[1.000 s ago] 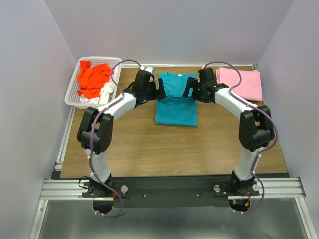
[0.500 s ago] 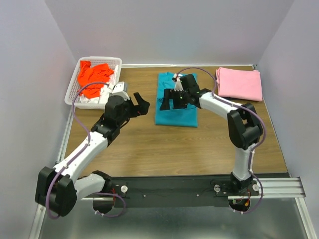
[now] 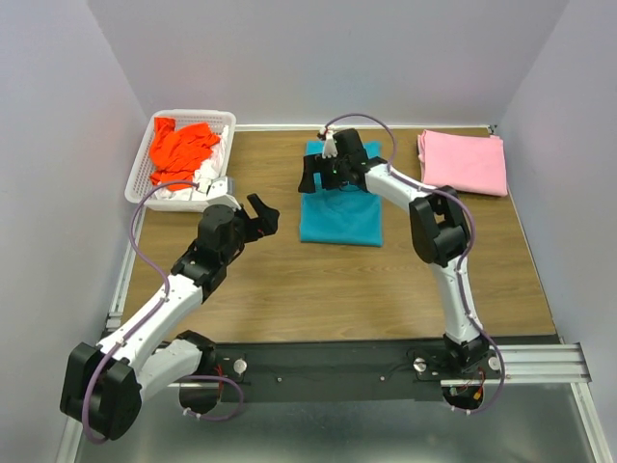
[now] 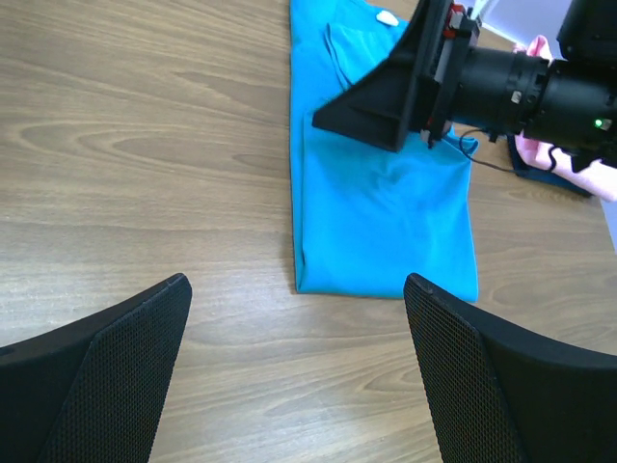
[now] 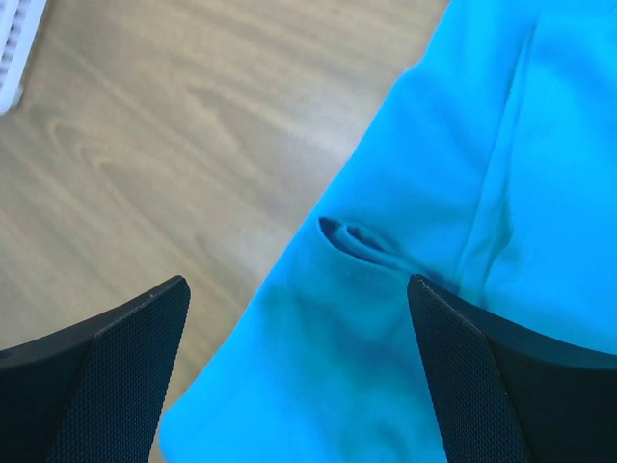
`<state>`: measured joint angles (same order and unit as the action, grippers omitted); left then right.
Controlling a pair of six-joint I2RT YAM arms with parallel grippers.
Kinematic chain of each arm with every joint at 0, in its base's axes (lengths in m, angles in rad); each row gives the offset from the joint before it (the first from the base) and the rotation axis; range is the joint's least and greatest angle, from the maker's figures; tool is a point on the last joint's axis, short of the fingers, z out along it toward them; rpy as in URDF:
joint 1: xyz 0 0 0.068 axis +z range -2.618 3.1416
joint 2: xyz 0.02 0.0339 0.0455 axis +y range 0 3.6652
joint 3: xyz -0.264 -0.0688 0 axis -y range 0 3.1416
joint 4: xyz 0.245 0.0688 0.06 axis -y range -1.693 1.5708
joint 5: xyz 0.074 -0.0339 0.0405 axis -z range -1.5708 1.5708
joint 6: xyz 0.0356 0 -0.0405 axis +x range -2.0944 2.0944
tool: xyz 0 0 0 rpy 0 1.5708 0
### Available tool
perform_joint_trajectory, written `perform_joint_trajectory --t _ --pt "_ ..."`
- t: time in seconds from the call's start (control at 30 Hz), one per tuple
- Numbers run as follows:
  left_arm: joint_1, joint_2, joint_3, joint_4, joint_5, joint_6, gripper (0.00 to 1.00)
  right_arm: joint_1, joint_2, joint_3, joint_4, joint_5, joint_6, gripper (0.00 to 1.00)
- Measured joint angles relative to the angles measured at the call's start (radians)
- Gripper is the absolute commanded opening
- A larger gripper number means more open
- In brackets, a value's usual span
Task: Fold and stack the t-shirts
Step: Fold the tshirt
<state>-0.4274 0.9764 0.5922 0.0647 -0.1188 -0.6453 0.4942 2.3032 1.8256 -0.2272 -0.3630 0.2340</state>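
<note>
My left gripper lowers to the right in the top view and closes on the teal t-shirt's uncovered near corner on the basket's side next.
The teal t-shirt (image 3: 340, 214) lies folded in a narrow strip at the table's middle back; it also shows in the left wrist view (image 4: 386, 203) and the right wrist view (image 5: 424, 318). My right gripper (image 3: 313, 176) is open and empty, just above the shirt's far left part. My left gripper (image 3: 262, 214) is open and empty, over bare wood left of the shirt. A folded pink t-shirt (image 3: 464, 161) lies at the back right. The orange-red t-shirt (image 3: 180, 151) and a white t-shirt (image 3: 183, 189) lie crumpled in the basket.
The white lattice basket (image 3: 140, 176) stands at the back left corner. The wooden table (image 3: 318, 289) runs from the arms to the back wall. The right arm (image 4: 501, 82) reaches across the shirt in the left wrist view.
My left arm has drawn back from the shirt's left edge to bare wood near the basket. My right gripper has swept left across the shirt to its far left part.
</note>
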Motion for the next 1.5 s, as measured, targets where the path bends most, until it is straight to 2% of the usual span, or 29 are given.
perform_joint_trajectory --t 0.23,0.37,0.5,0.57,0.67,0.87,0.9,0.93,1.0,1.03,1.37,1.47,1.5 --pt "0.000 0.013 0.000 0.003 -0.016 -0.026 0.98 -0.031 0.038 0.068 0.002 0.034 -0.025 1.00" --pt "0.000 0.023 -0.007 0.021 -0.020 -0.045 0.98 -0.051 -0.035 0.017 -0.001 0.064 -0.043 1.00" --pt "0.000 0.077 -0.012 0.055 0.001 -0.053 0.98 -0.055 -0.224 -0.166 0.012 0.142 -0.008 1.00" --pt "0.000 0.145 -0.006 0.070 0.030 -0.052 0.98 -0.055 -0.386 -0.329 0.009 0.214 0.053 1.00" --pt "0.000 0.252 0.008 0.086 0.089 -0.043 0.97 -0.056 -0.545 -0.498 0.027 0.286 0.141 1.00" --pt "-0.017 0.428 0.041 0.142 0.212 -0.019 0.85 -0.100 -0.717 -0.791 0.019 0.348 0.284 1.00" --pt "-0.021 0.457 0.050 0.153 0.227 -0.016 0.75 -0.110 -0.735 -0.823 0.013 0.357 0.301 1.00" --pt "-0.025 0.483 0.061 0.166 0.242 -0.014 0.70 -0.114 -0.743 -0.836 0.009 0.364 0.308 1.00" --pt "-0.032 0.547 0.086 0.185 0.274 -0.010 0.67 -0.130 -0.776 -0.882 0.002 0.380 0.329 1.00" --pt "-0.035 0.571 0.097 0.193 0.290 -0.007 0.59 -0.135 -0.798 -0.904 0.000 0.386 0.340 1.00" --pt "-0.057 0.734 0.170 0.226 0.348 0.008 0.53 -0.147 -0.849 -0.970 0.001 0.394 0.375 1.00" --pt "-0.057 0.747 0.178 0.233 0.348 0.008 0.41 -0.150 -0.849 -0.970 0.001 0.392 0.377 1.00" --pt "-0.057 0.749 0.179 0.233 0.347 0.008 0.41 -0.150 -0.849 -0.971 0.002 0.391 0.377 1.00"
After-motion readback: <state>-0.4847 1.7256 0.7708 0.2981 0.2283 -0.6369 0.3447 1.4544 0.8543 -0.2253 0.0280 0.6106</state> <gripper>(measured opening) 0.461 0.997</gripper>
